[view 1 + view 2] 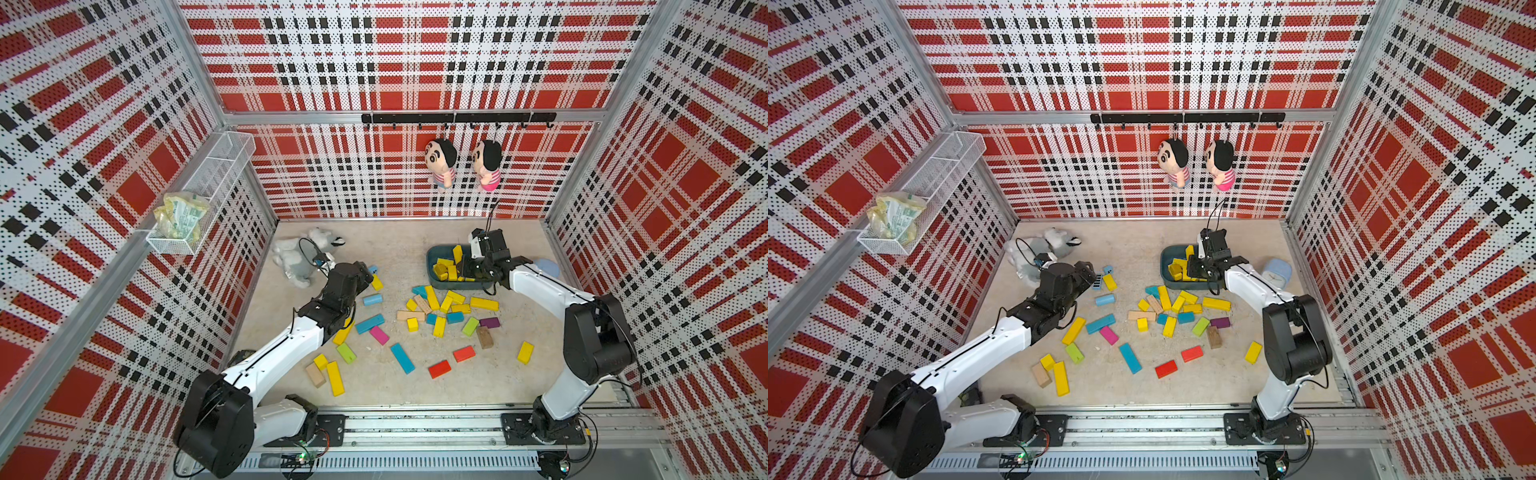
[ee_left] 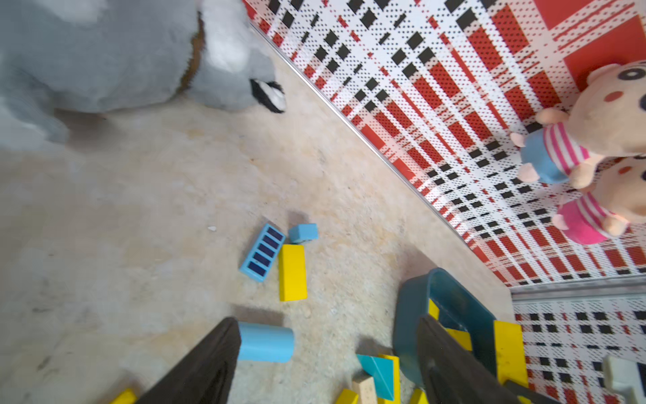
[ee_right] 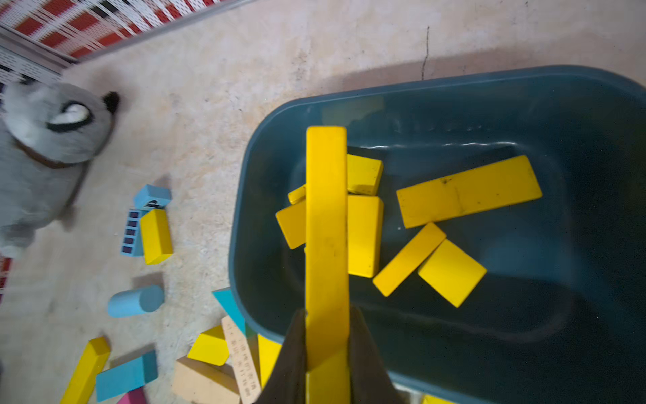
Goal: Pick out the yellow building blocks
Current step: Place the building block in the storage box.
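Note:
My right gripper moves down next toward the yellow blocks in the tub below it and releases the long yellow bar, since only yellow lies there.
Yellow building blocks lie scattered over the floor: a long bar (image 1: 484, 304) in the middle cluster, a brick (image 1: 525, 352) at the right, a bar (image 1: 335, 378) at the front left. Several more lie in the dark teal tub (image 1: 432, 253), such as a flat bar (image 3: 468, 190). My right gripper (image 3: 327, 335) is shut on a long yellow bar (image 3: 327, 227) that points out over the tub (image 3: 244, 210). My left gripper (image 2: 328, 349) hangs open and empty above the floor, short of a yellow brick (image 2: 293, 273). A pale blue cylinder (image 2: 265, 342) lies by one of its fingers.
A grey plush dog (image 1: 297, 257) lies at the back left. Blue, red (image 1: 439, 368), green, pink, purple and tan blocks are mixed with the yellow ones. A pale blue object (image 1: 546, 268) sits behind the right arm. Two dolls (image 1: 441, 162) hang on the back wall.

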Motion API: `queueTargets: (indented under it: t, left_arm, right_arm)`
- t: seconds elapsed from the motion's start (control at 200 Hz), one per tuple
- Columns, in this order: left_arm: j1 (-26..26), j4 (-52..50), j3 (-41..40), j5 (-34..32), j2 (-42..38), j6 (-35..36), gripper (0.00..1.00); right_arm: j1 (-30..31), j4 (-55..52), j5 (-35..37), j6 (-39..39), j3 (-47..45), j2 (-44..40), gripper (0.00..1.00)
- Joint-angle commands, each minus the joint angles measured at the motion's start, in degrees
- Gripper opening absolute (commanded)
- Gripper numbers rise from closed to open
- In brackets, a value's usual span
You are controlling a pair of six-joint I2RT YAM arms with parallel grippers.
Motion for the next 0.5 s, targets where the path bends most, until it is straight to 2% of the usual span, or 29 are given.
queueTargets:
  t: [0.0,0.185,0.291,0.496]
  left_arm:
    - [1.46,-3.4,-0.7,-2.06,-2.63,5.73,0.81]
    - [3.24,-6.76,-2.11,-0.67,-4.37,6.6,0.8]
    - [3.25,-8.23,-2.91,-0.39,-4.57,5.18,0.8]
    - [3.65,-13.51,-4.82,0.15,-4.07,1.79,0.8]
  right_arm:
    - [0.31,-7.22,5.96,-3.5,4.04,3.73,0.07]
    - [0.22,-13.13,10.24,-4.88,11.36,10.51,0.09]
    - [0.22,-13.25,10.73,-4.99,11.57,12.04,0.11]
    - [0.14,-12.19,9.23,-4.21,11.58,13.33,0.33]
